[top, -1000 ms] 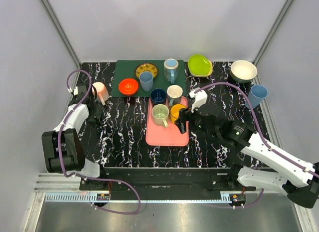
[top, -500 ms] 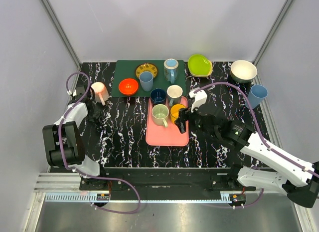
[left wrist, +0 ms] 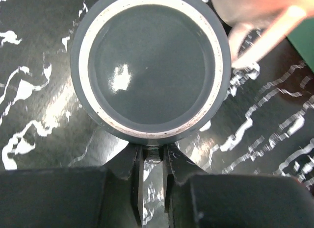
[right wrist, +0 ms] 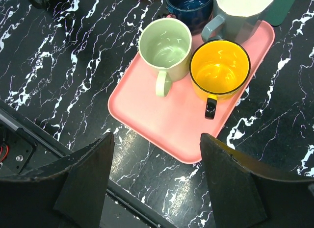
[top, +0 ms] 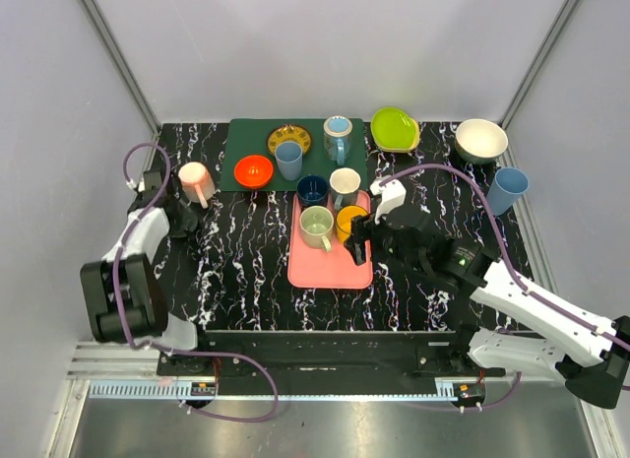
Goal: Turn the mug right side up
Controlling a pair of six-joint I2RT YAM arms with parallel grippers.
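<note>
I need to turn my right gripper sideways next and move it to the left in the top view, onto the dark grey mug's handle, because the mug is upside down.
In the left wrist view a dark grey mug (left wrist: 149, 66) stands upside down on the black marbled table, its flat base with a pale unglazed ring facing up. My left gripper (left wrist: 152, 159) is shut on the mug's small handle (left wrist: 153, 153), which sticks out between the two fingers. From above, the left gripper (top: 177, 218) sits at the table's left side and hides the dark mug. My right gripper (top: 359, 237) hangs open over the pink tray (right wrist: 171, 125), with nothing between its fingers (right wrist: 86, 181).
A pink mug (top: 197, 182) stands just beyond the left gripper. The pink tray holds a pale green mug (right wrist: 166, 49) and a yellow mug (right wrist: 220, 68). Bowls, cups and a plate fill the green mat (top: 241, 133) and back edge.
The left gripper's jaws have come together on the dark mug's handle, and its wrist has shifted slightly left. The right arm has hardly moved.
</note>
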